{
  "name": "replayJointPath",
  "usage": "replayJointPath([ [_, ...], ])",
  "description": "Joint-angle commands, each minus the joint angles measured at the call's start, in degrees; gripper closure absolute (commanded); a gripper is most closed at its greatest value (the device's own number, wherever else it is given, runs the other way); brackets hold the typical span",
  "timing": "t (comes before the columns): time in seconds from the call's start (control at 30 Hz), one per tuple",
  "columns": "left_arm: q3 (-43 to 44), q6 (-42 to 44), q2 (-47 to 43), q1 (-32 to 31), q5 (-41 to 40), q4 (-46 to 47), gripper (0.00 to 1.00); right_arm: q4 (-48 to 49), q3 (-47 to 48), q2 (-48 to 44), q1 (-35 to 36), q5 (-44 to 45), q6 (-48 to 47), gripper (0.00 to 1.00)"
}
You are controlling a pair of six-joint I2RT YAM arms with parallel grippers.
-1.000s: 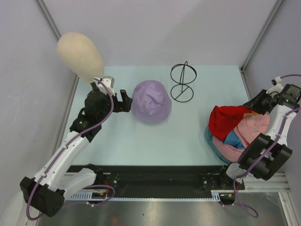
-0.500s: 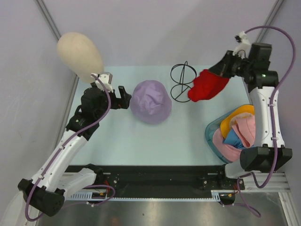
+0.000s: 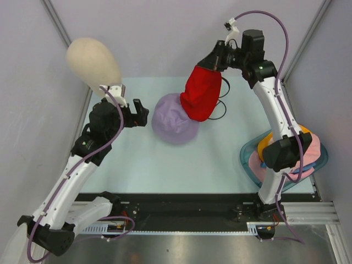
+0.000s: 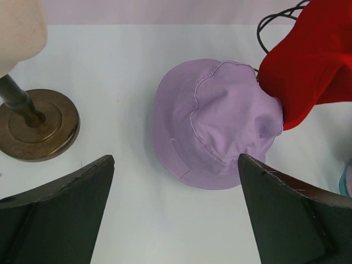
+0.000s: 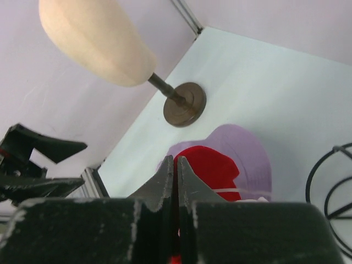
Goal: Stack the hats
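I next need to bring the red hat [image 3: 202,93] down over the black wire stand with my right gripper and let it go there, because the stand is below my gripper.
A lilac hat [image 3: 171,125] lies crown up in the middle of the table; it also shows in the left wrist view [image 4: 214,126]. Above its right edge hangs a red hat [image 3: 202,93], with my right gripper [image 3: 214,63] shut on its top fabric. In the right wrist view the shut fingertips [image 5: 175,160] pinch the red hat [image 5: 214,170] over the lilac hat [image 5: 254,154]. My left gripper [image 3: 137,113] stands open just left of the lilac hat, nothing between its fingers [image 4: 175,158]. An orange hat [image 3: 270,141] and a pink hat [image 3: 311,147] lie in the teal tray [image 3: 244,160].
A beige mannequin head [image 3: 93,63] on a round brown base [image 4: 36,124] stands at the back left. A black wire stand [image 3: 224,104] is partly hidden behind the red hat. The tray sits at the right front edge.
My right arm has lifted the red hat out of the tray and swung it up and left, to above the lilac hat. My left gripper has drawn back slightly, still open.
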Motion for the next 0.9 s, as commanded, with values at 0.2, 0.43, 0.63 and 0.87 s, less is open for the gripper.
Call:
replayJointPath([
  [0.2,2.2,-2.2,-3.4,-0.2,-2.4,-2.0,0.0,11.8,0.5,3.0,-6.0,4.2,5.0,1.0],
  [0.43,2.2,-1.9,-2.6,-0.2,-1.8,-1.8,0.0,18.1,-5.9,1.6,-11.8,3.4,5.8,1.0],
  [0.63,2.8,-1.4,-1.7,-0.2,-0.5,-1.7,0.0,17.2,-9.8,3.2,-14.5,2.7,4.5,1.0],
  [0.87,2.1,-1.9,-1.5,-0.2,-0.4,-1.1,0.0,22.0,-21.5,1.7,-15.1,7.5,5.0,1.0],
])
